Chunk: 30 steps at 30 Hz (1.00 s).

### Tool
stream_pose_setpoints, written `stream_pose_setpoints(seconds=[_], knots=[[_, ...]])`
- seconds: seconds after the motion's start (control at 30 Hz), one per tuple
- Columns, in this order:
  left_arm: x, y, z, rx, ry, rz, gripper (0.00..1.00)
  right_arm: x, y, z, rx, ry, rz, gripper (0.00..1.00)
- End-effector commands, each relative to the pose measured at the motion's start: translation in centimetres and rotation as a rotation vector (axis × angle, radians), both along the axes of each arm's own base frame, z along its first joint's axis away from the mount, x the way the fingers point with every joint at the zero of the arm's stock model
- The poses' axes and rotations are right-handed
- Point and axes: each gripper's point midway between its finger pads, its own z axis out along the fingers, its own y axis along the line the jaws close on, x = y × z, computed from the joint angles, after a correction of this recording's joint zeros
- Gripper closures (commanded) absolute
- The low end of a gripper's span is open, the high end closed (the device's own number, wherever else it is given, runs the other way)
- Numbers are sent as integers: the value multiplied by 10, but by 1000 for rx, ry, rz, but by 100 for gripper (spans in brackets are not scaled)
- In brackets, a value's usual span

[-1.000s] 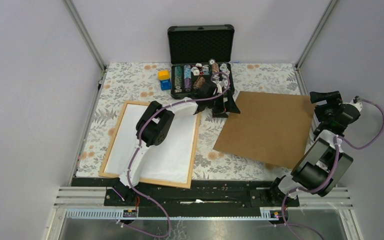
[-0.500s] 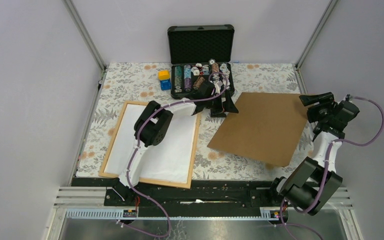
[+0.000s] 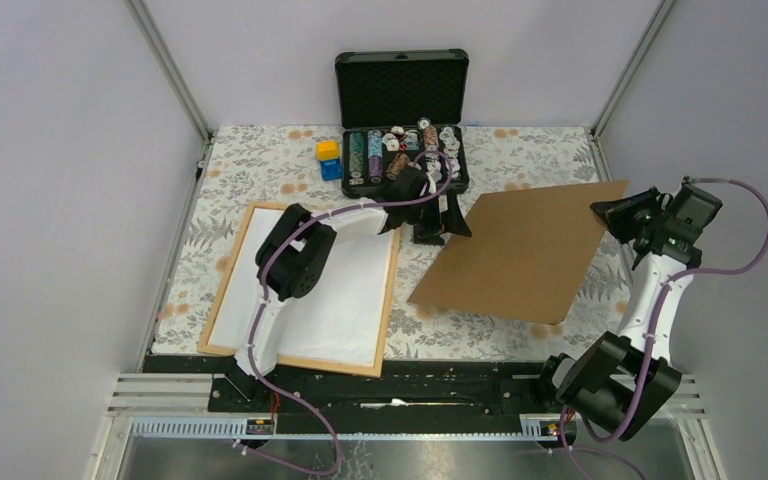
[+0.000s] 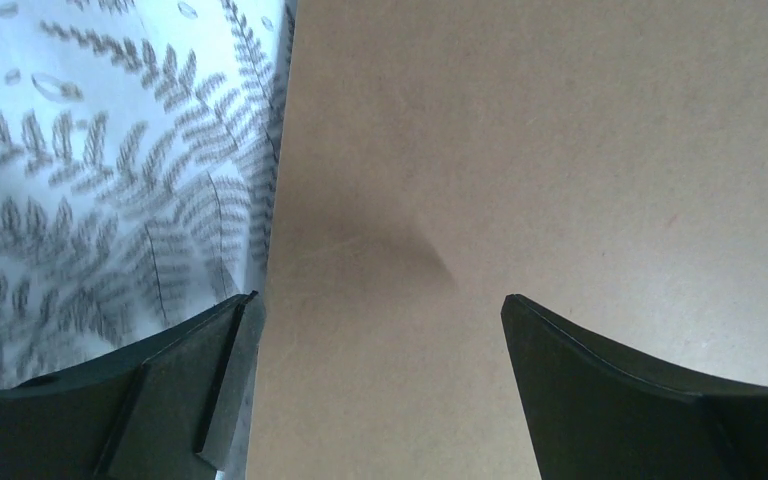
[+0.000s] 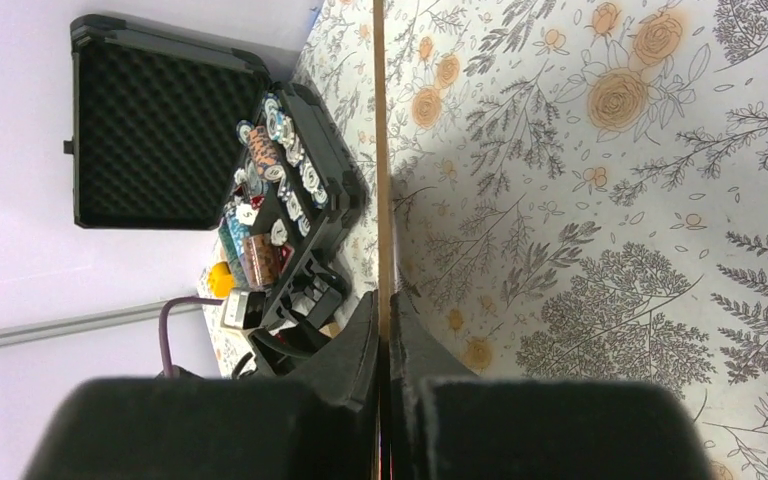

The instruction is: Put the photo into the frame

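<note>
Next, my right gripper lifts the brown board across, lowers it onto the frame's uncovered white surface, which lies to the left in the top view, and releases.
The light wood frame (image 3: 391, 295) lies flat at the left of the table, and a white surface (image 3: 310, 300) fills it. The photo is out of view. A brown hardboard sheet (image 3: 520, 255) sits right of the frame, its far right corner raised off the cloth. My right gripper (image 3: 615, 210) is shut on that corner; in the right wrist view the board's thin edge (image 5: 381, 150) runs straight up from the closed gripper (image 5: 385, 320). My left gripper (image 3: 443, 228) stands open over the board's left edge (image 4: 560, 150), one finger to each side of it (image 4: 380, 310).
An open black case (image 3: 400, 110) with poker chips stands at the back, just behind my left gripper. Yellow and blue blocks (image 3: 329, 158) sit left of the case. A floral cloth (image 3: 260, 165) covers the table. Walls with metal posts close in both sides.
My right gripper closed on the board's right corner and lifted it, so the board now tilts and has slid a little left. My left gripper stayed open by the board's left edge.
</note>
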Motion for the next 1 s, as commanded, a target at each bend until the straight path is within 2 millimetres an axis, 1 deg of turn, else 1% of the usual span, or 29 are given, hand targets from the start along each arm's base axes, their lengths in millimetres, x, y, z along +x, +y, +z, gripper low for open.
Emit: stream_pose_setpoints(seconds=[0.0, 0.03, 0.07, 0.17, 0.27, 0.33, 0.5, 0.57, 0.63, 0.7, 0.77, 0.83, 0.87, 0.9, 0.97], knots=[[3, 19, 88, -12, -149, 13, 1, 5, 12, 51, -2, -84, 66, 100], [5, 24, 103, -14, -178, 20, 1, 7, 13, 61, -1, -107, 81, 100], [6, 31, 120, -17, -212, 30, 1, 11, 14, 76, -9, -145, 101, 100], [3, 52, 171, -27, -311, 58, 1, 17, 22, 112, -2, -246, 157, 100], [0, 76, 216, -19, -405, 98, 1, 16, 30, 139, 8, -306, 189, 100], [-2, 94, 241, 4, -459, 133, 1, 15, 36, 156, 37, -343, 210, 100], [-15, 145, 307, 47, -629, 249, 1, 4, 55, 208, 84, -431, 284, 100], [-22, 165, 331, 63, -697, 300, 1, -2, 61, 227, 102, -460, 294, 100], [-29, 182, 351, 80, -748, 342, 1, -6, 73, 242, 136, -497, 308, 100], [-37, 197, 368, 90, -786, 380, 1, -5, 90, 248, 164, -530, 332, 100], [-45, 207, 382, 85, -814, 401, 1, -1, 115, 246, 180, -534, 369, 100], [-53, 212, 391, 72, -828, 407, 1, 2, 137, 244, 197, -561, 377, 100], [-57, 215, 394, 65, -831, 409, 1, 6, 147, 235, 212, -562, 368, 100], [-61, 217, 397, 60, -833, 413, 1, 8, 158, 232, 220, -578, 363, 100], [-69, 222, 401, 53, -837, 416, 1, 13, 184, 218, 253, -573, 369, 100]])
